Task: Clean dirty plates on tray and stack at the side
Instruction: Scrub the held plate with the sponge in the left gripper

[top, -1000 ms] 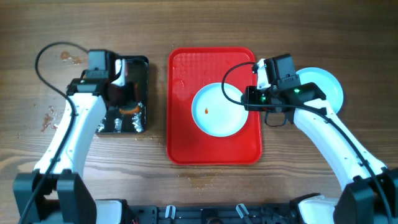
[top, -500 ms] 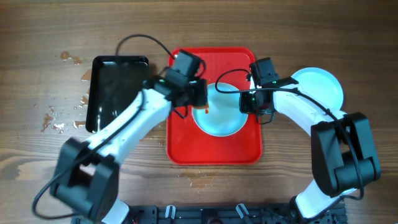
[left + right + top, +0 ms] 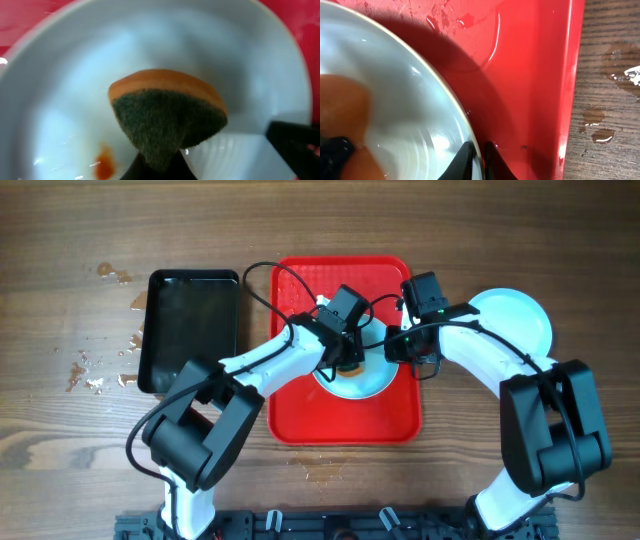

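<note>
Next, after wiping the smear, my left gripper will lift the sponge across, lower and release it, since the black tray (image 3: 189,327) lies to the gripper's left in the overhead view.
A pale blue plate (image 3: 368,383) lies on the red tray (image 3: 300,405). My left gripper (image 3: 345,358) is shut on an orange sponge with a dark green scrub face (image 3: 167,112) and holds it over the plate's middle (image 3: 60,75). An orange-brown smear (image 3: 103,164) shows on the plate just left of the sponge. My right gripper (image 3: 400,345) is shut on the plate's right rim (image 3: 462,117), one finger on each side (image 3: 479,157). A second pale blue plate (image 3: 520,320) lies on the table to the right of the tray.
A black rectangular tray (image 3: 190,330) lies left of the red tray, with water drops (image 3: 95,375) on the wood around it. Water drops also lie on the red tray (image 3: 465,20) and on the wood beside it (image 3: 602,135).
My left arm has swung from the black tray to the plate on the red tray, carrying the sponge. My right gripper moved onto the plate's right rim and stays there.
</note>
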Robot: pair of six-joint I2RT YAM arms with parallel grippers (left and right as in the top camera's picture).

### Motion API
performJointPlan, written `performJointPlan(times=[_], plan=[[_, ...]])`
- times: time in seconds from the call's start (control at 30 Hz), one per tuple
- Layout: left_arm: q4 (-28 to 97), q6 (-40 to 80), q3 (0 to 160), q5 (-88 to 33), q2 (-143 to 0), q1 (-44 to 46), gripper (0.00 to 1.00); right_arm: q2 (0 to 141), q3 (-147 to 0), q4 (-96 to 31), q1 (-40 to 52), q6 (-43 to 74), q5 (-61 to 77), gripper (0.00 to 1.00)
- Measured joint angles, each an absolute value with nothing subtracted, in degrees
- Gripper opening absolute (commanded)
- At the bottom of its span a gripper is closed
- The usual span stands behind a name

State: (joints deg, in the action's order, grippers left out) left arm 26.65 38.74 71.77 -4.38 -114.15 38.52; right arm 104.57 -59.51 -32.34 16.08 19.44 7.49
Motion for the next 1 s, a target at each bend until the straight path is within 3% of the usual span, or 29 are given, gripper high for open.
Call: performJointPlan(times=[0.53, 0.77, 1.0], plan=[[37.56, 32.42, 73.95, 9.23, -113.08, 34.65, 0.04, 104.64, -59.79, -33.87, 16.82, 21.63, 10.66, 0.05], [41.23, 31.51, 73.56, 18.92, -100.29, 29.93, 0.04, 104.64, -59.94, -35.42, 16.67, 22.70, 11.07, 0.05], [44.36, 27.33, 73.56, 15.22, -89.78, 23.94, 0.04, 104.64, -59.94, -35.73, 16.67, 22.37, 10.85, 0.07]])
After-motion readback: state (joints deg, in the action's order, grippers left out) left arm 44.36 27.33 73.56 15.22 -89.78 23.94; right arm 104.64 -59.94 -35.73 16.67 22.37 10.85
